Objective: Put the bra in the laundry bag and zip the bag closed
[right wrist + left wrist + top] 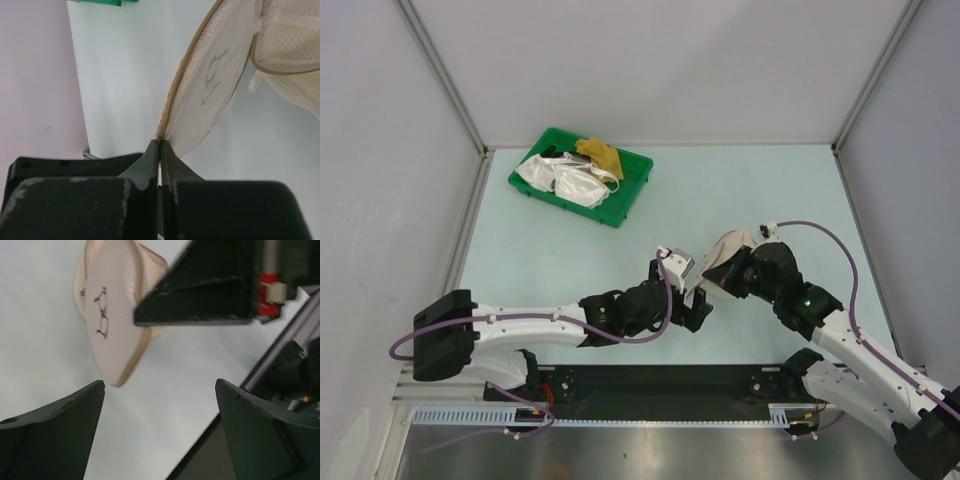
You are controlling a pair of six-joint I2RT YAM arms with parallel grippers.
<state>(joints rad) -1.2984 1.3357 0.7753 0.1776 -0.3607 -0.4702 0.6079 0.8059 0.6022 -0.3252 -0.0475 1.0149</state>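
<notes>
The bag rim's loose end (132,364) juts toward my open fingers, so next my left gripper will move outward and close on that end past the right gripper's pinch.
The beige mesh laundry bag (727,258) hangs open near the table's front middle, its dark bra drawing showing in the left wrist view (107,320) and in the right wrist view (212,90). My right gripper (160,143) is shut on the bag's zipped rim and holds it off the table. My left gripper (160,385) is open and empty just left of and below the bag. The mustard-yellow bra (601,156) lies in the green tray (625,205) at the back left, far from both grippers.
Shiny white bras (565,180) and a black one lie beside it in the green tray. White walls with metal frame posts close the table on three sides. A black strip and a rail run along the near edge by the arm bases (660,385).
</notes>
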